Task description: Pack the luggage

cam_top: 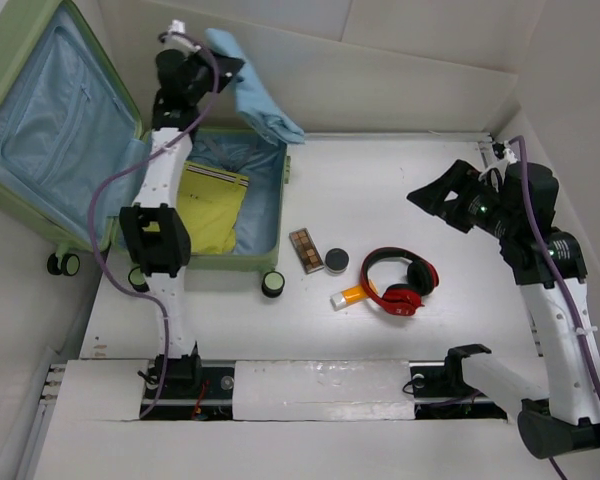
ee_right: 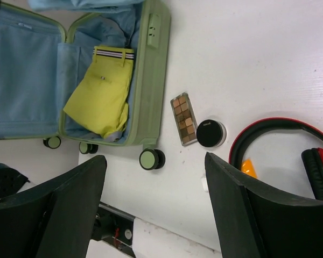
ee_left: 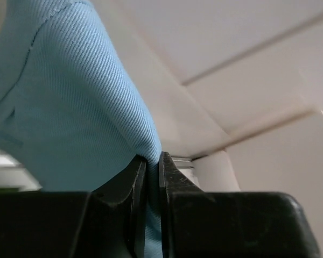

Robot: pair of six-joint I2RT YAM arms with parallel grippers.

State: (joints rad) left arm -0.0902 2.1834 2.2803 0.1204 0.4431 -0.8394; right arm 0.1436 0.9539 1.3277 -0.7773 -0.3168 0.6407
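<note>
The light blue cloth moves back and down with my left gripper toward the lid side of the yellow garment [cam_top: 191, 200] next.
The pale green luggage [cam_top: 276, 236] lies open at the left, its blue-lined lid [cam_top: 50, 130] tilted back; it also shows in the right wrist view [ee_right: 151, 80]. A folded yellow garment [cam_top: 212, 205] lies inside it [ee_right: 99, 97]. My left gripper [cam_top: 230, 72] is shut on a light blue cloth [cam_top: 258, 100], held up above the luggage's far end; the left wrist view shows the cloth [ee_left: 70, 107] pinched between the fingers [ee_left: 175, 183]. My right gripper [cam_top: 427, 196] is open and empty, high above the table right of the small items.
On the table right of the luggage lie an eyeshadow palette [cam_top: 306, 249], a round black compact [cam_top: 336, 260], red-and-black headphones [cam_top: 400, 282] and an orange tube [cam_top: 349, 296]. The palette [ee_right: 183, 118] and compact [ee_right: 210, 133] also show in the right wrist view. White walls stand behind and right.
</note>
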